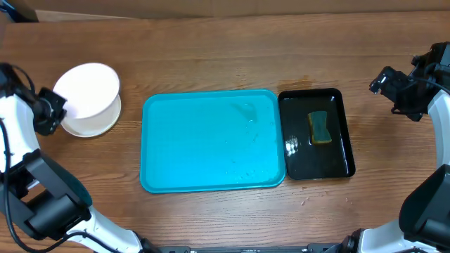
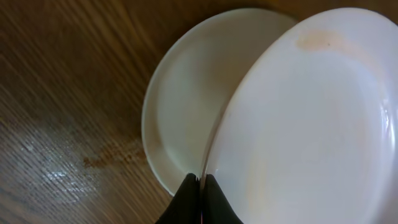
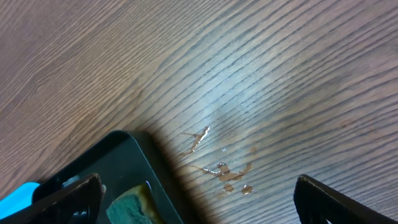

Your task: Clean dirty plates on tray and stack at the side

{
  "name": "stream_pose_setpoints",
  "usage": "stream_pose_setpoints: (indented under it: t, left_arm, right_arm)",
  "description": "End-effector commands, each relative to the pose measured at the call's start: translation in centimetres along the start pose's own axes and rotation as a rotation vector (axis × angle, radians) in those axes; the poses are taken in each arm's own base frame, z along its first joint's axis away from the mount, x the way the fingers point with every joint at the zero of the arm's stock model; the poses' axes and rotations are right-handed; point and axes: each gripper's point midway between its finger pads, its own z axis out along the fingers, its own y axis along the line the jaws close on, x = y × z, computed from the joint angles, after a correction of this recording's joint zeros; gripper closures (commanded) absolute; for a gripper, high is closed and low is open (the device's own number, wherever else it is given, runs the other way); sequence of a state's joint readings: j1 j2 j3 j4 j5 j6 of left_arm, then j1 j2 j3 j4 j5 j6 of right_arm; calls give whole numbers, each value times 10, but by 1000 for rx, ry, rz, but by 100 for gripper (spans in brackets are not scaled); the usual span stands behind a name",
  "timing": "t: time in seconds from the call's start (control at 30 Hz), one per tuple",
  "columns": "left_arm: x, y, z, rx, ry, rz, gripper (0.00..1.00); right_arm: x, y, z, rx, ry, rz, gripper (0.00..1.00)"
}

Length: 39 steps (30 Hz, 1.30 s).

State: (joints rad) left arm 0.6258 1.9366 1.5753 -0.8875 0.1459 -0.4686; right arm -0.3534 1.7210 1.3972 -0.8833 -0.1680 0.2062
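Observation:
I should lower the tilted white plate down onto the pale plate (image 2: 193, 93) with my left gripper and release its rim there, because the held plate still hangs slanted above it.
The turquoise tray (image 1: 211, 140) lies at the table's middle with no plates on it. At the left, my left gripper (image 1: 58, 111) is shut on the rim of a white plate (image 1: 88, 90) and holds it tilted over another plate on the table. In the left wrist view my fingers (image 2: 201, 186) pinch the held plate's edge (image 2: 311, 124), which has a faint orange smear near its far rim. A pale plate (image 2: 186, 106) lies below it. My right gripper (image 3: 196, 199) is open and empty above the table at the far right (image 1: 401, 88).
A black tray (image 1: 316, 133) with a green-yellow sponge (image 1: 320, 127) sits right of the turquoise tray; the sponge also shows in the right wrist view (image 3: 134, 205). Brownish wet smears (image 3: 224, 169) mark the wood by the black tray. A similar stain (image 2: 112, 152) lies left of the lower plate.

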Motion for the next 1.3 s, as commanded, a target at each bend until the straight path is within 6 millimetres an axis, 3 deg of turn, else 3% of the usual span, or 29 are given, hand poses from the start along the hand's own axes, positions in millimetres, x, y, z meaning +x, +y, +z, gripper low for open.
stream_pose_setpoints:
  t: [0.0, 0.13, 0.27, 0.33, 0.37, 0.4, 0.43, 0.73, 0.9, 0.97, 1.03, 1.27]
  left_arm:
    - [14, 13, 17, -23, 20, -19, 96]
    - [12, 28, 33, -75, -30, -49, 96]
    - [3, 23, 34, -49, -70, -43, 93]
    - [3, 18, 34, -21, -65, -41, 72]
    - [7, 10, 34, 25, -40, -40, 47]
    - [11, 1, 34, 71, -14, -36, 31]
    - [16, -7, 33, 120, 14, -28, 26]
    - [54, -97, 5, 522, 157, 195, 25]
    - [73, -137, -1, 585, 145, 348, 24]
    - [82, -152, 0, 586, 133, 398, 18]
    - [92, -162, 3, 569, 127, 435, 2]
    - [118, -178, 16, 447, 90, 530, 0]
  right_arm:
    - [-10, 4, -13, -10, -44, -3, 0]
    - [-10, 4, -13, -10, -44, -3, 0]
    - [-10, 4, -13, -10, -44, -3, 0]
    - [-10, 4, -13, -10, -44, -3, 0]
    - [-10, 4, -13, -10, -44, -3, 0]
    - [-10, 4, -13, -10, -44, -3, 0]
    - [-10, 4, -13, -10, -44, -3, 0]
    - [-10, 4, -13, -10, -44, -3, 0]
    - [-10, 4, -13, -10, -44, -3, 0]
    - [-10, 4, -13, -10, -44, -3, 0]
    - [-10, 4, -13, -9, -44, -3, 0]
    - [-10, 4, -13, -10, -44, -3, 0]
